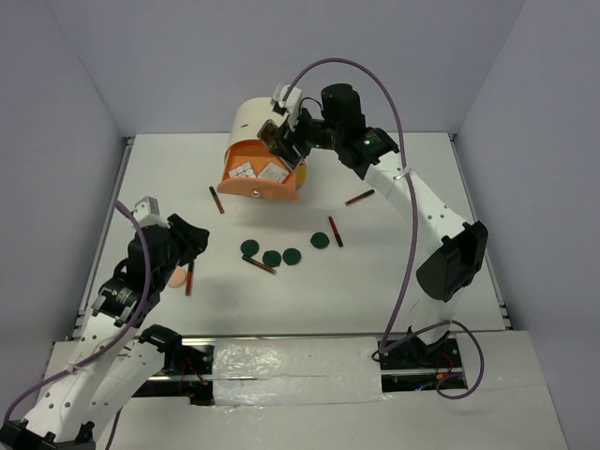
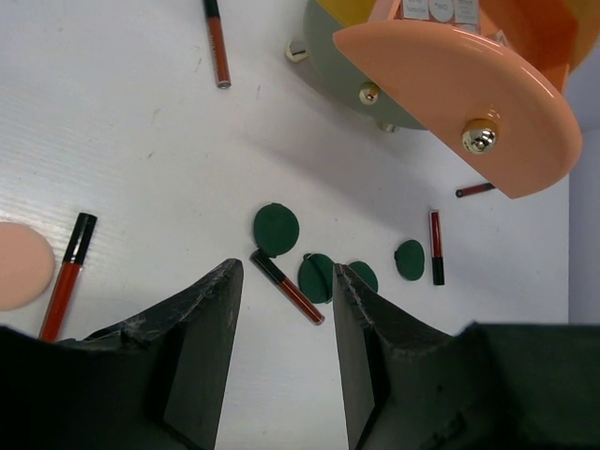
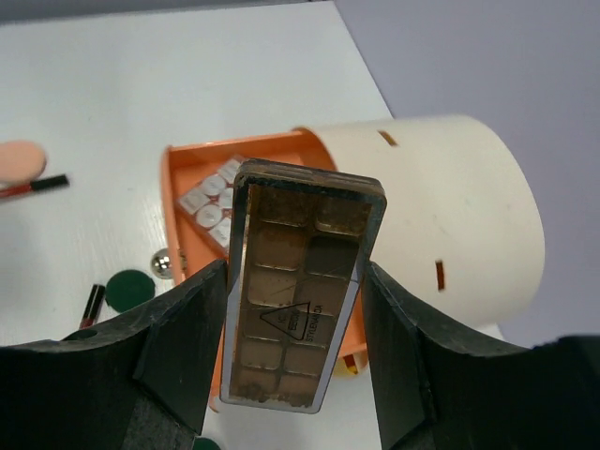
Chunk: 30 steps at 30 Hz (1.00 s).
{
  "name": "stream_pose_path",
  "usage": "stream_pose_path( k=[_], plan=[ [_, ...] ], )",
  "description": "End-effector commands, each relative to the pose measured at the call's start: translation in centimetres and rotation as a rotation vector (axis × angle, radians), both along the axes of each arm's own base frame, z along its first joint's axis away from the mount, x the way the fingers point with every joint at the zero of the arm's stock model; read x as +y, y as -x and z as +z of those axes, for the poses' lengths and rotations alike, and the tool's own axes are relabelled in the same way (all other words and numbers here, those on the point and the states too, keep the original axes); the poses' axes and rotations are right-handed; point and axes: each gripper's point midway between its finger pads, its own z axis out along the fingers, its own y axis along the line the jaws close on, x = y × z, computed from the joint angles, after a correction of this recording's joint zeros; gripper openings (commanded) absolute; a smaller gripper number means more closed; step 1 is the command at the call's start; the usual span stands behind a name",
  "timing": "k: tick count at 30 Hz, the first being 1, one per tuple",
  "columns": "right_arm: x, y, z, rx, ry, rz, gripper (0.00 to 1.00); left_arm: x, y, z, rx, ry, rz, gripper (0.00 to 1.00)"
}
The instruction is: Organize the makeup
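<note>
The white palettes cover the front of the open orange drawer (image 1: pixel 265 187), so my right gripper will next lower the brown palette over the drawer's bare bottom behind them and let it go.
My right gripper (image 1: pixel 281 142) is shut on a brown palette (image 3: pixel 298 300) and holds it above the open orange drawer (image 1: pixel 265 187) of the cream cabinet (image 1: pixel 255 117). White palettes (image 3: pixel 211 200) lie in that drawer (image 3: pixel 178 187). Four dark green discs lie mid-table, from the leftmost (image 1: pixel 249 247) to the rightmost (image 1: pixel 321 240). Dark-red sticks are scattered: (image 1: pixel 217 200), (image 1: pixel 359 197), (image 1: pixel 334 231), (image 1: pixel 259 264), (image 1: pixel 189 278). My left gripper (image 1: pixel 192 242) is open and empty above the table. In its wrist view (image 2: pixel 286 281) a stick (image 2: pixel 288 286) lies beyond its tips. The peach puff (image 2: pixel 21 264) lies to the left. No pinkish square shows.
The cabinet (image 3: pixel 441 216) stands at the table's back middle. Its drawer front with a brass knob (image 2: pixel 480 139) juts toward the discs. Grey walls close in the table on three sides. A taped strip runs along the near edge (image 1: pixel 291 370).
</note>
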Motion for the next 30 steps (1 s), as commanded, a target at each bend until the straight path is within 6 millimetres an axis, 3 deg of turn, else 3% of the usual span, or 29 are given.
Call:
stream_pose_path(
  k=[1,7,15,16,19,23,25,27,29,30],
  plan=[
    [1.0,1.6,3.2,-0.19,0.084,0.098,0.07,-1.2,-1.0,0.9,-0.055,0.048,-0.04,0.55],
    [3.5,1.4,1.0,-0.197,0.162,0.123,0.1,-1.6,-1.1,0.6,-0.062,0.061,-0.057,0.55],
    [5.9,-1.2,-1.7,-0.206,0.208,0.108,0.18,-1.7,-1.1,0.4,-0.062,0.061,-0.061,0.56],
    [5.9,-1.4,-2.0,-0.197,0.215,0.108,0.23,-1.7,-1.1,0.4,-0.062,0.06,-0.061,0.56],
    [6.2,-1.6,-2.2,-0.193,0.211,0.106,0.65,-1.9,-1.2,0.2,-0.062,0.065,-0.068,0.57],
    [5.3,-1.1,0.3,-0.215,0.158,0.078,0.82,-2.5,-1.9,0.1,-0.066,0.076,-0.089,0.57],
    [3.8,-1.1,3.6,-0.221,0.074,0.038,0.86,-2.9,-2.2,-0.1,-0.062,0.077,-0.103,0.57],
    [1.6,-1.2,6.5,-0.208,-0.008,-0.007,0.84,-3.1,-2.5,-0.1,-0.06,0.076,-0.108,0.57],
    [-0.6,-2.2,7.6,-0.118,-0.11,-0.088,0.71,-3.2,-2.7,-0.3,-0.052,0.066,-0.114,0.57],
    [-3.0,-3.8,7.6,-0.089,-0.15,-0.149,0.61,-3.3,-2.7,-0.3,-0.052,0.066,-0.118,0.57]
  ],
)
